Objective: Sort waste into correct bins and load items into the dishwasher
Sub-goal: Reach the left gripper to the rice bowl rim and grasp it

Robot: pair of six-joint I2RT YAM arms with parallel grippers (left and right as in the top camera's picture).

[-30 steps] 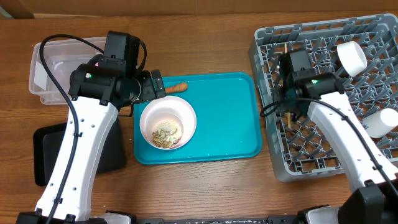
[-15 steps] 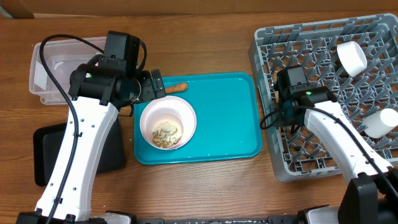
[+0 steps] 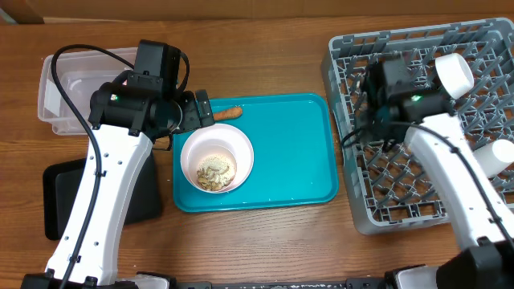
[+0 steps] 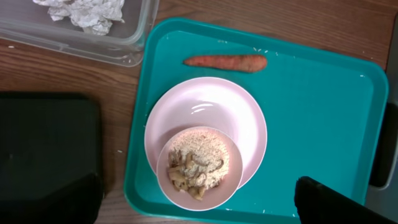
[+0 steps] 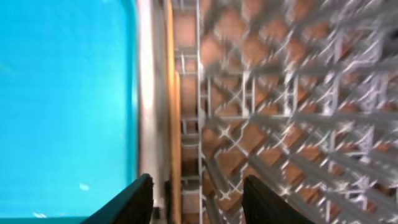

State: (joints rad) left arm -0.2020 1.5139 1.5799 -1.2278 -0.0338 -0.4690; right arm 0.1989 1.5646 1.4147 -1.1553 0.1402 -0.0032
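My left gripper should go down to the right in the overhead view next, onto the bowl's rack-side rim (image 3: 236,171) (image 4: 240,169), because rice scraps are in the small white bowl.
A small bowl of pale rice scraps (image 4: 199,165) sits in a pinkish-white bowl (image 4: 205,112) on the teal tray; the bowls also show in the overhead view (image 3: 217,159). An orange carrot stick (image 4: 225,61) lies on the tray behind them (image 3: 227,113). My left gripper (image 4: 196,208) is open and empty above the bowls (image 3: 195,112). The clear tub (image 3: 76,88) holds crumpled tissue and foil (image 4: 81,11). The black tray (image 3: 60,201) lies at the front left. My right gripper (image 5: 200,202) is open over the left edge of the grey rack (image 3: 418,185). A wooden chopstick (image 5: 171,93) lies there.
The teal tray (image 3: 289,152) lies between the two arms. A white cup (image 3: 454,74) and another white dish (image 3: 491,158) stand in the rack on its right side. My right arm reaches over the rack's left part (image 3: 374,128).
My right arm rose a little as its gripper opened. My left arm, the bowls and the carrot stick have not moved.
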